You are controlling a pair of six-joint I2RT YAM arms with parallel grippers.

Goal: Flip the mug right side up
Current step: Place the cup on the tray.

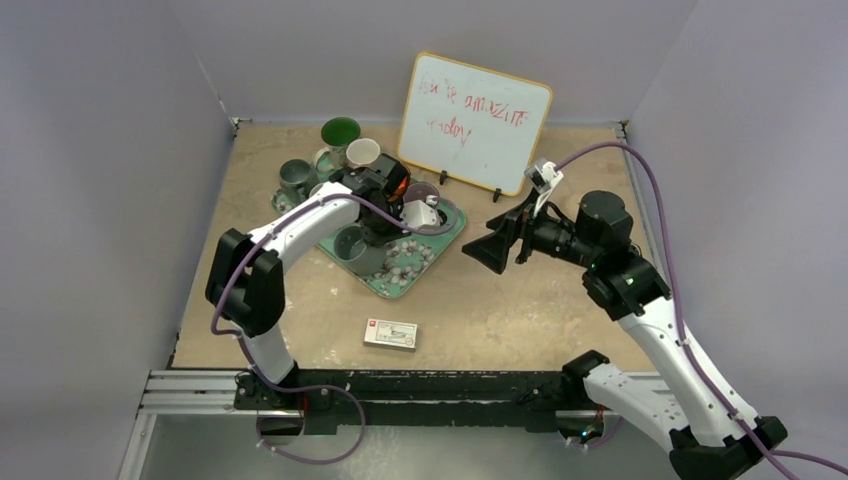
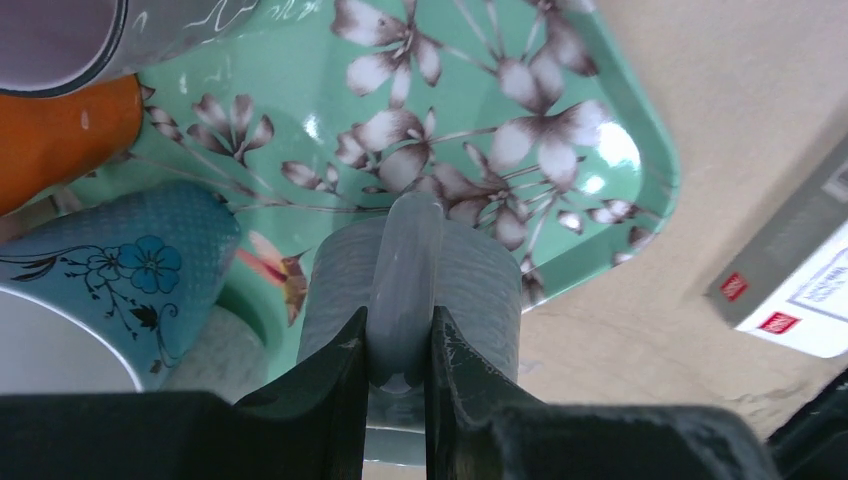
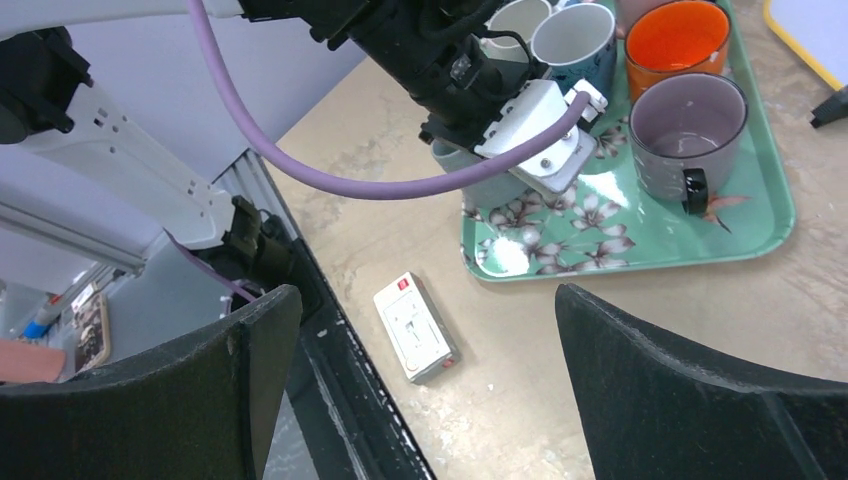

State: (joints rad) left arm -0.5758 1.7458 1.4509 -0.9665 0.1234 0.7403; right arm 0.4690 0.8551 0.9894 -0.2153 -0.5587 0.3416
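Note:
The grey mug's opening faces up, so I need to bring that mug down onto the tray with my left gripper, slightly toward the blue floral mug.
A grey ribbed mug [image 1: 352, 243] is at the near-left part of the green floral tray [image 1: 405, 275], its dark opening facing up toward the top camera. My left gripper [image 1: 377, 218] is shut on the mug's handle [image 2: 405, 270], with the jaws pressed on both sides of it and the mug body [image 2: 480, 285] behind. I cannot tell whether the mug rests on the tray [image 2: 600, 140]. In the right wrist view the mug [image 3: 470, 185] is mostly hidden under the left wrist. My right gripper [image 1: 487, 248] is open and empty, in the air to the right of the tray.
On the tray stand an orange mug [image 3: 683, 35], a purple-grey mug [image 3: 690, 125], a blue floral mug [image 3: 575, 40] and a white mug [image 3: 520, 20]. Green, white and grey mugs [image 1: 341, 132] also stand on the far-left part of the tray. A whiteboard [image 1: 475, 122] is at the back. A white box [image 1: 390, 334] lies near the front edge.

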